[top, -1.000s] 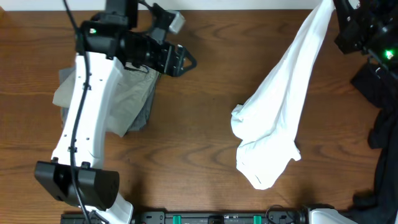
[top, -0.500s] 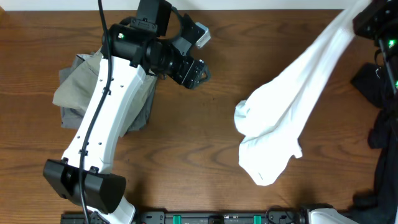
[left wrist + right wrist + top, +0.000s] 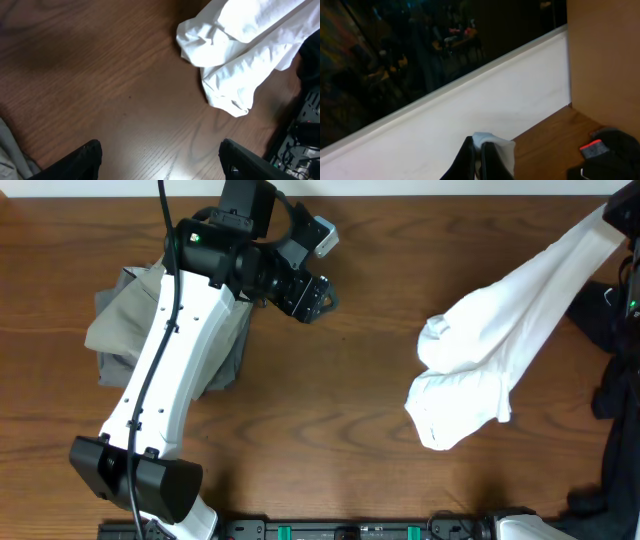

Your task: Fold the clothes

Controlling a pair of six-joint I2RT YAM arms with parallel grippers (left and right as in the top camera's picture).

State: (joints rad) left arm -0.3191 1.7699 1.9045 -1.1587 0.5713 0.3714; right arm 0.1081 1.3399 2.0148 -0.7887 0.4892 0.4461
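The left gripper swings down and to the right in the overhead view, onto the white garment's lower end (image 3: 440,420) (image 3: 229,99) next.
A white garment (image 3: 500,350) hangs stretched from the top right corner down to the table, its lower end bunched on the wood. It also shows in the left wrist view (image 3: 240,55). My right gripper (image 3: 479,152) is shut on a corner of the white garment (image 3: 495,145) and holds it high at the table's far right edge. My left gripper (image 3: 318,298) is open and empty over the table's middle-left, well left of the white garment. A folded grey-beige garment (image 3: 125,325) lies under the left arm.
A pile of dark clothes (image 3: 615,380) lies along the right edge of the table. The left arm (image 3: 170,380) stretches across the left side. A black rail (image 3: 350,530) runs along the front edge.
My right gripper has pulled the white garment to the right, dragging its bunched lower end rightwards. The left arm swung right earlier, then stayed still.
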